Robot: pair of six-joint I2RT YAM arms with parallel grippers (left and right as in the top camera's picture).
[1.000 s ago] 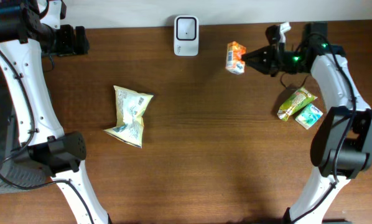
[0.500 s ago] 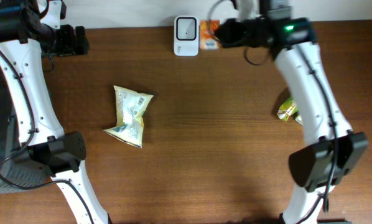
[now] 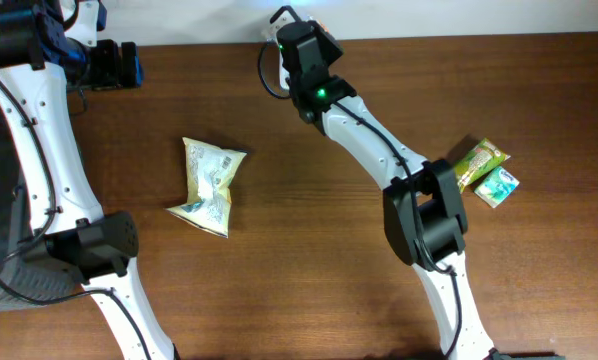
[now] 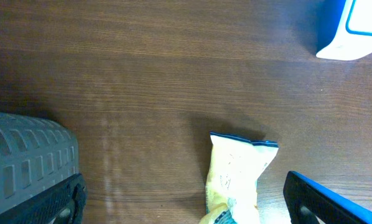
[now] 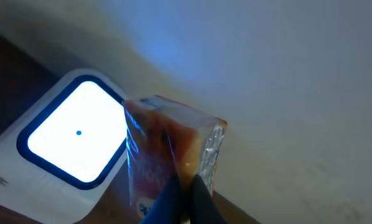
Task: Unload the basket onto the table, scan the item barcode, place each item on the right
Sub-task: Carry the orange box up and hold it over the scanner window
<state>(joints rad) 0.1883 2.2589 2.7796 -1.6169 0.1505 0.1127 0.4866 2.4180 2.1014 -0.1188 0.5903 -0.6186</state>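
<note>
I will swing my right gripper back down and to its right in the overhead view, then lower the orange packet onto bare tabletop (image 3: 447,151) beside the green packet and release it.
In the right wrist view my right gripper (image 5: 185,194) is shut on the lower edge of an orange snack packet (image 5: 173,146). The packet hangs upright just right of the white scanner (image 5: 68,143), whose blue-rimmed window glows. Seen from overhead, my right arm (image 3: 324,90) reaches to the table's back centre and hides both scanner and packet. My left gripper (image 3: 131,62) stays at the back left, open and holding nothing. Its wrist view shows its dark fingers (image 4: 326,202) wide apart.
A crumpled yellow packet (image 3: 211,185) lies left of centre, also seen as the yellow packet (image 4: 236,177) in the left wrist view. A green packet (image 3: 477,163) and a teal one (image 3: 498,186) lie at the right. A pale wall stands right behind the scanner (image 4: 354,28).
My right arm has swung left along the back edge, carrying the orange packet from the right side to the scanner, which it now covers from above. The left arm has not moved.
</note>
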